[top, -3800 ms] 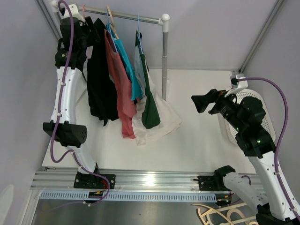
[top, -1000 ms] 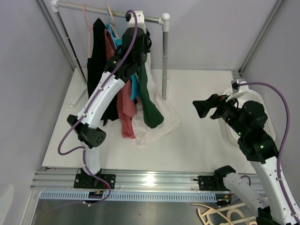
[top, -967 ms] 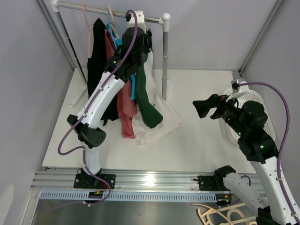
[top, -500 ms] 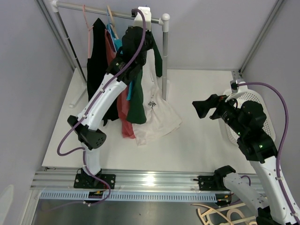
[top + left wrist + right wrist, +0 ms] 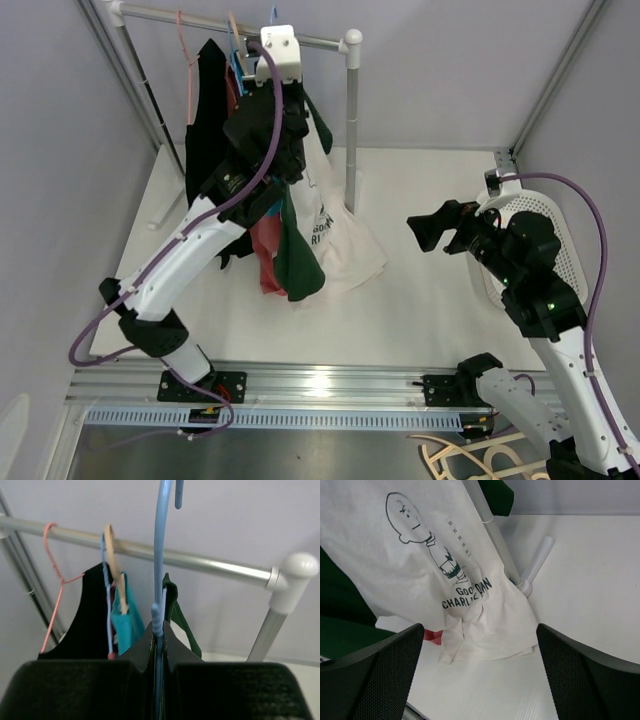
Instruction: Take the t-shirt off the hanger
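The right gripper moves to the left in the top view, where the near green sleeve hangs loose, and back onto the sleeve's lower end [image 5: 301,278] [image 5: 351,637] next.
The t-shirt [image 5: 335,232] is white with dark green sleeves [image 5: 300,262] and a cartoon print [image 5: 437,555]. It hangs from a light blue hanger [image 5: 161,555]. My left gripper [image 5: 284,88] is shut on the hanger's neck [image 5: 159,630], just below the hook. In the left wrist view the hook stands up in front of the rail [image 5: 210,565] and looks free of it. The shirt's hem rests bunched on the table by the post. My right gripper [image 5: 432,228] is open and holds nothing. It points at the shirt from the right [image 5: 480,672], a short way off.
On the rail [image 5: 180,17] hang a black garment [image 5: 205,130], a coral one [image 5: 263,252] and a teal one [image 5: 125,622], on a pink hanger [image 5: 186,60], a blue hanger and a wooden hanger [image 5: 114,555]. The rack post [image 5: 351,130] stands behind the shirt. A white basket [image 5: 548,215] sits at the right.
My left arm crossed from the rail's left end to the blue hanger, shut on it, then lifted it and drew it toward the near side. The shirt swung. The right arm barely moved.
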